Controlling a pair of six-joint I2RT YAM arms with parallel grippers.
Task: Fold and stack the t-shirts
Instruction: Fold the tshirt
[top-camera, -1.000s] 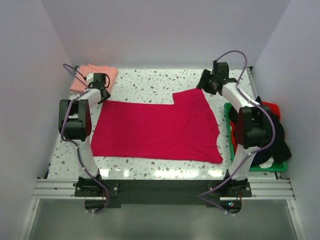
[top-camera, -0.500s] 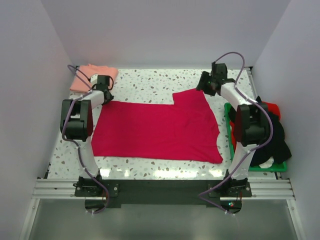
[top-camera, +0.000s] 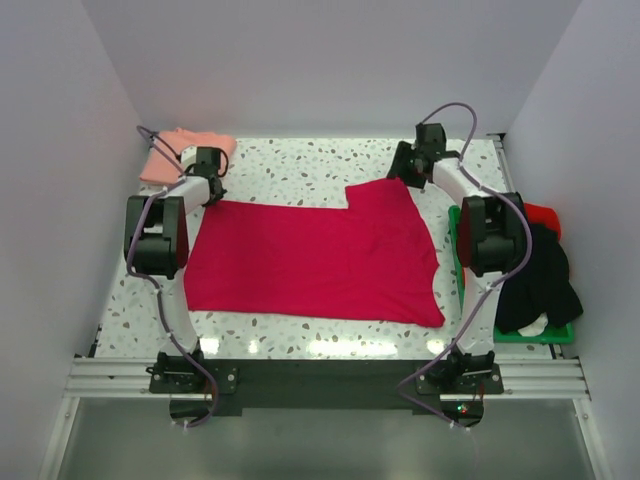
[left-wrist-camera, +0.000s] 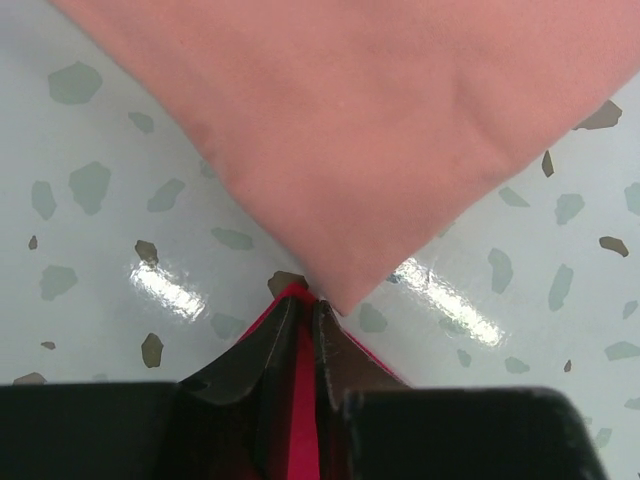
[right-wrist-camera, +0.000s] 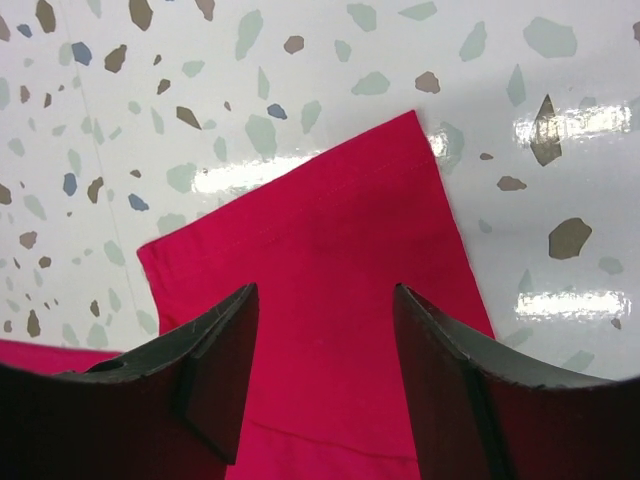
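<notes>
My right gripper needs to go down and outward onto the sleeve's far corner next and close there, since that corner lies below and outward of its open fingers.
The crimson-red t-shirt lies spread flat on the speckled table, one short sleeve pointing to the back right. My left gripper sits at its back left corner. In the left wrist view that gripper is shut on a strip of the red cloth, right at the tip of the pale salmon-pink t-shirt. The pink shirt lies folded in the back left corner. My right gripper hangs open over the red sleeve, its fingertips apart above the cloth.
A green tray stands along the right edge, holding dark clothes and a bit of red cloth. White walls close in the table on three sides. Speckled tabletop shows behind the red shirt.
My left jaws have closed onto the red shirt's back left corner. The right arm has shifted a little to the left over the sleeve, its jaws unchanged.
</notes>
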